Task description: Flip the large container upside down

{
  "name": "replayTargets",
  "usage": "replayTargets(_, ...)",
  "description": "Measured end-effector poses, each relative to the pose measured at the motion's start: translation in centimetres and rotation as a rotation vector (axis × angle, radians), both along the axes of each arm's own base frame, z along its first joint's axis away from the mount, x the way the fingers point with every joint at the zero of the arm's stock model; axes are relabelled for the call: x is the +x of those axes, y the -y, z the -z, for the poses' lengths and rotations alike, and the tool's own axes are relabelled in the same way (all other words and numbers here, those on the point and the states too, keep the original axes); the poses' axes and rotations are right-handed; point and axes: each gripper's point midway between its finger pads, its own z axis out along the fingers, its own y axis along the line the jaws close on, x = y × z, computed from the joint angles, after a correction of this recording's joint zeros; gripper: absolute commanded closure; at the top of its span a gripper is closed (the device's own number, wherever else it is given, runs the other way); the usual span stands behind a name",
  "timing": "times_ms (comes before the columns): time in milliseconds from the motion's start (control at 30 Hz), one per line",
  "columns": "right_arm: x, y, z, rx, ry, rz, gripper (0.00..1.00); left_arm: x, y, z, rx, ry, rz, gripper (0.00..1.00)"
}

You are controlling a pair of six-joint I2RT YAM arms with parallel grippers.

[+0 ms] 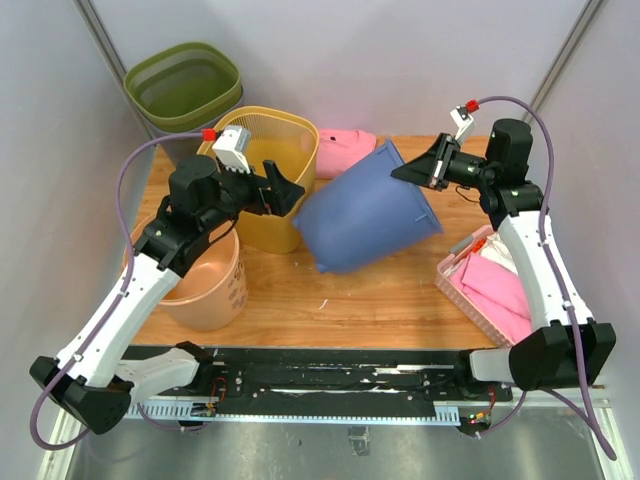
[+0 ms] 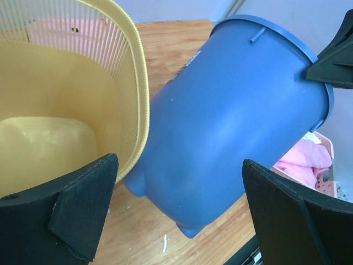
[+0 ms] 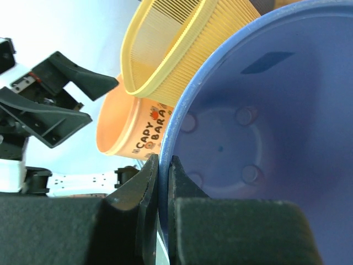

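Note:
My right gripper lowers the bucket's raised opening onto the bare tabletop point(image 1: 418, 259) beside the pink tray next and releases the bucket's rim, since that spot lies below my right gripper.
The large container is a blue bucket point(image 1: 365, 215) tilted on its side over the table's middle, with its mouth up to the right and its footed base low to the left. My right gripper point(image 1: 405, 172) is shut on its rim point(image 3: 182, 118), one finger inside and one outside; in the right wrist view its gripper point(image 3: 164, 160) pinches the blue edge. My left gripper point(image 1: 290, 190) stands open beside the bucket's base. In the left wrist view that gripper point(image 2: 179, 160) frames the blue bucket point(image 2: 237, 110) without touching it.
A yellow slatted basket point(image 1: 262, 115) stands just left of the bucket. An orange pail point(image 1: 210, 290) sits under my left arm. A green bin point(image 1: 185, 85) is at the back left. Behind the bucket lies a pink thing point(image 1: 345, 150). A pink tray point(image 1: 450, 280) with pink cloth sits at the right.

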Motion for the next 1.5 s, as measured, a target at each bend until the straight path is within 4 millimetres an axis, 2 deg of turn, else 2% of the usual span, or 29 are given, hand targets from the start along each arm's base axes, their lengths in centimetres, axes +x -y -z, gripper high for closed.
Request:
replayTargets(200,0.3,0.4,-0.6,0.079,-0.025,-0.006,1.00,-0.1,0.4,-0.4,-0.022,0.002,0.018,0.01)
replayTargets(333,0.9,1.0,-0.1,0.117,-0.066,0.010,1.00,0.0,0.5,-0.9,-0.043,0.023,0.019,0.01)
replayTargets(467,2.1,1.5,0.9,0.137,-0.109,0.019,1.00,-0.4,0.9,-0.6,-0.066,0.021,0.039,0.01)
replayTargets(633,4.0,2.6,3.6,0.136,-0.171,0.047,0.98,-1.0,1.7,-0.3,-0.084,0.001,0.073,0.01)
replayTargets(767,5.7,3.6,6.5,0.127,-0.225,0.056,0.88,-3.5,4.4,0.0,-0.100,-0.015,0.147,0.01)
replayTargets(867,6.8,4.0,8.8,0.114,-0.264,0.060,0.76,-5.2,5.5,1.1,-0.110,-0.047,0.180,0.01)
replayTargets(967,6.8,4.5,11.2,0.056,-0.302,0.085,0.63,-5.5,5.0,3.6,-0.109,-0.083,0.148,0.01)
replayTargets(1067,6.6,5.1,12.5,-0.013,-0.302,0.119,0.49,-5.8,4.3,7.5,-0.079,-0.145,0.112,0.01)
replayTargets(1200,6.2,6.1,13.2,-0.123,-0.274,0.159,0.30,-6.7,3.7,10.5,-0.063,-0.183,0.103,0.01)
replayTargets(1267,5.8,6.7,13.6,-0.178,-0.265,0.183,0.26,-7.0,3.5,10.7,-0.076,-0.175,0.103,0.01)
replayTargets(1400,4.7,7.6,13.7,-0.277,-0.243,0.221,0.26,-7.0,3.7,11.5,-0.100,-0.165,0.108,0.01)
replayTargets(1500,4.0,8.2,13.0,-0.345,-0.206,0.253,0.26,-7.1,4.0,13.3,-0.101,-0.189,0.116,0.01)
